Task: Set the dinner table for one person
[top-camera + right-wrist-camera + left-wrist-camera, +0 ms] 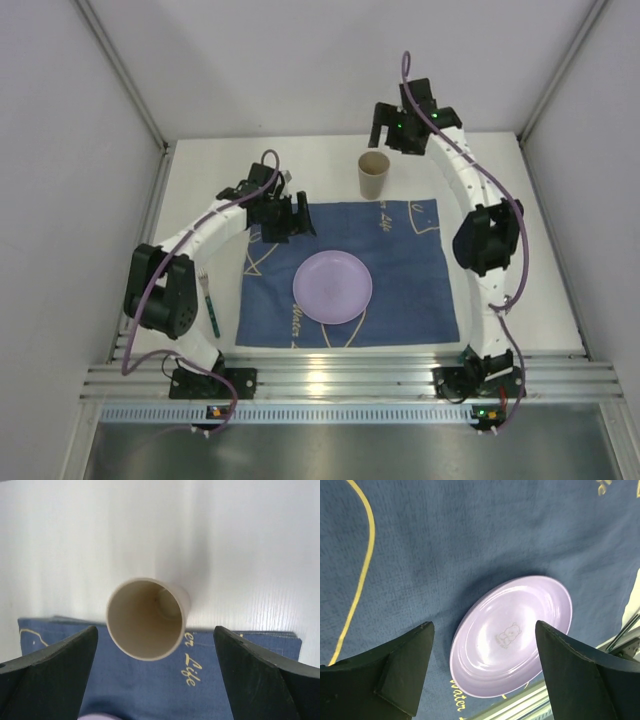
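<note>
The right gripper lowers and draws back astride the cup's side farthest from the fork next, as the open cup stands below and back from it.
The white dinner table (pixel 535 180) carries a blue placemat (pixel 400 270) with a lilac plate (pixel 332 287) on its near middle. A beige cup (pixel 374 175) stands upright on the bare table at the mat's far edge. A teal-handled fork (pixel 208 302) lies on the table left of the mat. My left gripper (pixel 290 216) is open and empty above the mat's far-left corner; its view shows the plate (pixel 512 635) between the fingers (pixel 395 672). My right gripper (pixel 396 128) is open and empty behind and above the cup (pixel 147 617).
An aluminium rail (pixel 350 375) runs along the near edge, with both arm bases on it. Grey enclosure walls (pixel 60 150) stand close on the left, right and back. The left arm's elbow (pixel 160 290) hangs beside the fork.
</note>
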